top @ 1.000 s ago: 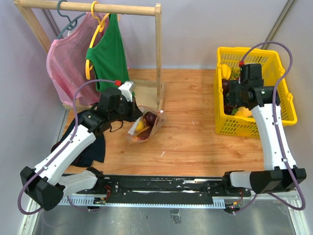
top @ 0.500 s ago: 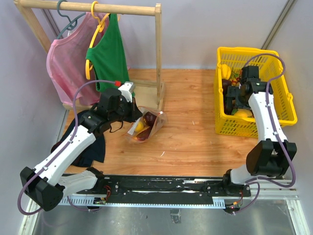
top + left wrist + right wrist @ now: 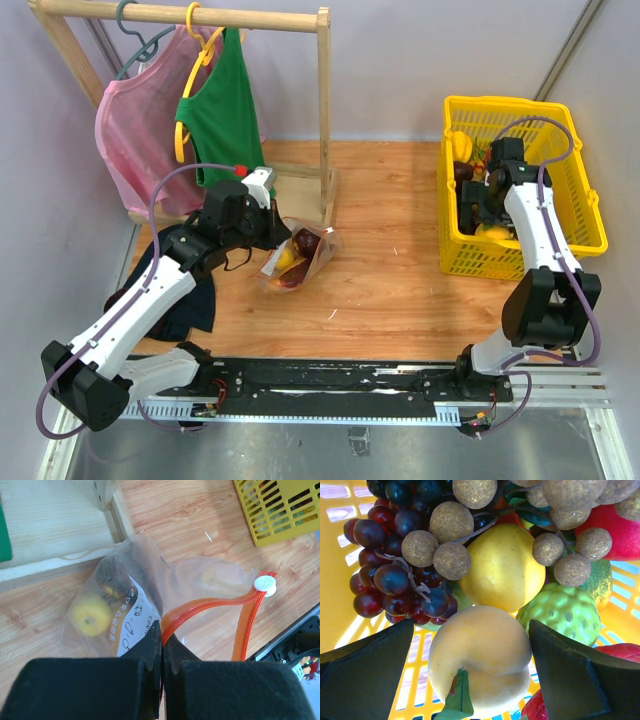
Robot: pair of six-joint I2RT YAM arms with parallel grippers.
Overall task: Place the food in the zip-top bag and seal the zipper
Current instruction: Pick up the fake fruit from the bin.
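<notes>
The right gripper stays low in the basket (image 3: 592, 215) next and closes its open fingers onto the fruit's sides. The pale orange-yellow fruit (image 3: 494, 232) already sits between them.
The clear zip-top bag (image 3: 300, 256) lies on the wooden table with a yellow fruit (image 3: 90, 617) and a dark one (image 3: 308, 241) inside. My left gripper (image 3: 162, 639) is shut on the bag's mouth edge at the orange-red zipper (image 3: 215, 602), whose white slider (image 3: 264, 584) sits at the far end. My right gripper (image 3: 472, 626) hangs open inside the yellow basket (image 3: 592, 215), its fingers (image 3: 370, 675) standing on either side of a pale orange-yellow fruit (image 3: 480, 655) without touching it. A round yellow fruit (image 3: 502, 567) and a green bumpy ball (image 3: 560, 612) lie just beyond.
A dark grape bunch (image 3: 395, 580), a cluster of tan balls (image 3: 452, 522) and red pieces (image 3: 615, 527) crowd the basket. A wooden clothes rack (image 3: 323, 110) with pink and green shirts stands behind the bag. A dark cloth (image 3: 190, 300) lies at the left edge.
The right gripper has opened wide and the right arm has swung further over and into the basket. The left arm and the bag have not moved.
</notes>
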